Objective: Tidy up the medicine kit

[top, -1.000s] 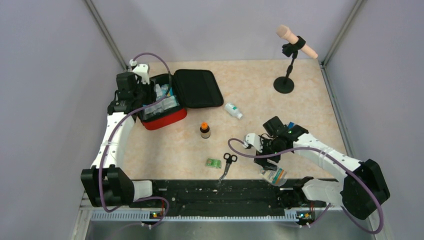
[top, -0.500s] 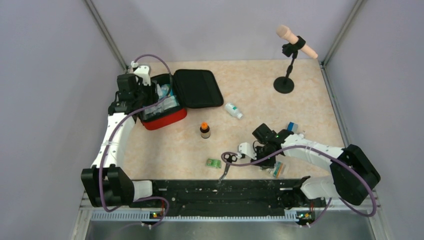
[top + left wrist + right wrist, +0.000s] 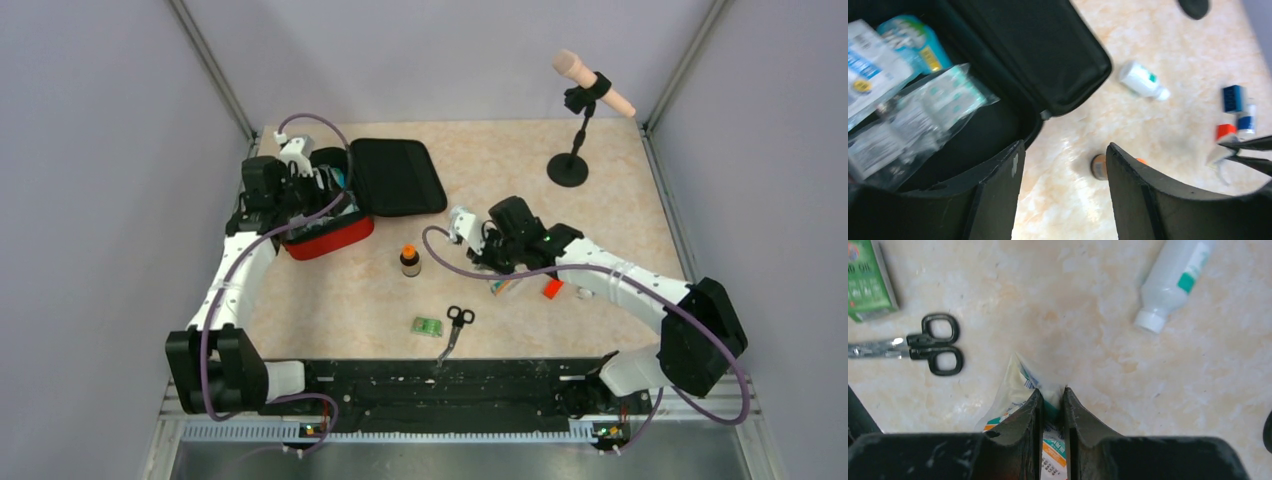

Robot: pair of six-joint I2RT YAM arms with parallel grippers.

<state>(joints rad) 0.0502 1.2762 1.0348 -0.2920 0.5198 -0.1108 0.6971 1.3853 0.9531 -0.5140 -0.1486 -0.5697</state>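
My left gripper is still away from the packet's upper edge (image 3: 507, 285) (image 3: 1217, 157), which sticks out past my right gripper's fingertips, so I need to move my left gripper to the right in the top view, past the kit's lid, and onto that edge.
The medicine kit (image 3: 335, 238) lies open at the back left, a red case with its black lid (image 3: 1023, 50) folded flat to the right. Clear packets (image 3: 923, 110) and a blue pouch (image 3: 913, 40) fill its tray. My left gripper (image 3: 315, 185) hovers over the kit's right edge, open (image 3: 1063, 155) and holding nothing. Over the middle of the table my right gripper (image 3: 500, 275) is shut (image 3: 1052, 397) on a clear plastic packet (image 3: 1015, 390) with orange and teal print. The packet (image 3: 503, 287) hangs below the fingers.
A white bottle (image 3: 1173, 282) lies right of the lid. A brown bottle with an orange cap (image 3: 410, 260) stands mid-table. Scissors (image 3: 455, 322) and a small green box (image 3: 428, 326) lie near the front edge. A red block (image 3: 552, 289) and a blue box (image 3: 1234, 97) sit right. A microphone stand (image 3: 568, 168) is at the back right.
My right gripper closed on the packet near the front edge, then carried it up and leftward to mid-table. The left gripper shifted slightly right over the kit and opened a little wider.
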